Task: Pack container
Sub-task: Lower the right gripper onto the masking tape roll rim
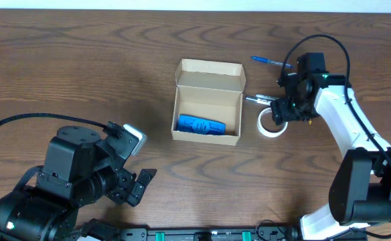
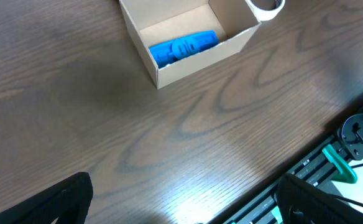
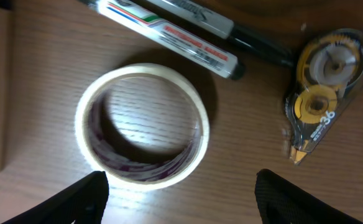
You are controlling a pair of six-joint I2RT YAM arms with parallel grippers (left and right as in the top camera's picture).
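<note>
The tape roll's side farthest from the box [image 1: 285,128] [image 3: 200,146] lies below my right gripper, so I will next lower its open fingers around that side, one inside the roll.
The container [image 1: 207,75], a tan cardboard box with its flap lid open, sits mid-table with a blue object [image 1: 201,125] inside; it also shows in the left wrist view [image 2: 169,68]. A white tape roll [image 1: 269,126] lies flat just right of the box, and in the right wrist view [image 3: 142,124]. My right gripper [image 3: 181,199] is open, above the roll's near rim, holding nothing. Two markers [image 3: 188,37] and a yellow correction-tape dispenser [image 3: 321,87] lie beyond the roll. My left gripper [image 2: 181,205] is open and empty near the table's front edge.
A blue pen [image 1: 269,61] lies at the back right of the box. Black rails with a green clamp [image 2: 340,165] run along the table's front edge.
</note>
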